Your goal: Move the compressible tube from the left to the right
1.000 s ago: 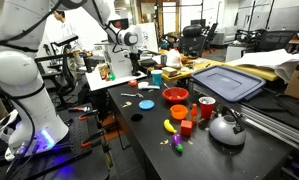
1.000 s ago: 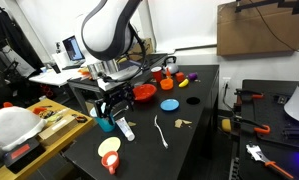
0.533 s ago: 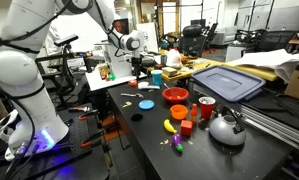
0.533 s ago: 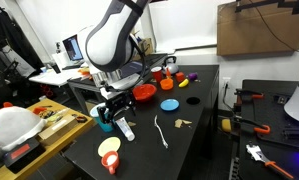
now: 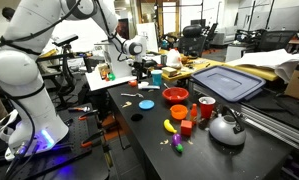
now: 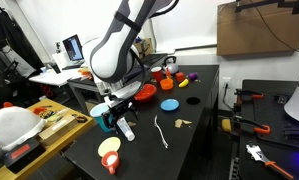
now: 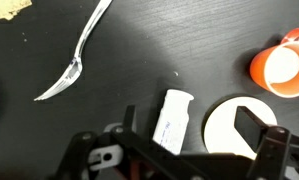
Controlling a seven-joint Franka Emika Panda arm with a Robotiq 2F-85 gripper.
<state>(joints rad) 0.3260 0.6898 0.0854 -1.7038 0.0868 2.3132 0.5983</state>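
The compressible tube (image 6: 129, 130) (image 7: 172, 121) lies between my fingers but still below them. The gripper lowers to it beside the white disc next, then closes.
The compressible tube (image 7: 172, 120) is a slim white tube lying flat on the black table; it also shows in an exterior view (image 6: 126, 128). My gripper (image 7: 188, 116) is open and hangs just above it, with the tube between the two fingers, closer to one of them. In an exterior view the gripper (image 6: 117, 110) is low over the table's near end. In an exterior view (image 5: 141, 72) the gripper is just above the tube.
A white disc (image 7: 229, 125) lies right beside the tube, an orange cup (image 7: 282, 62) past it. A fork (image 7: 79, 60) lies nearby. A blue cup (image 6: 106, 122), blue disc (image 6: 169, 104), red bowl (image 6: 145, 92) and silver kettle (image 5: 227, 127) stand on the table.
My gripper has come down and shifted slightly toward the tube. The tube and the other things have not moved.
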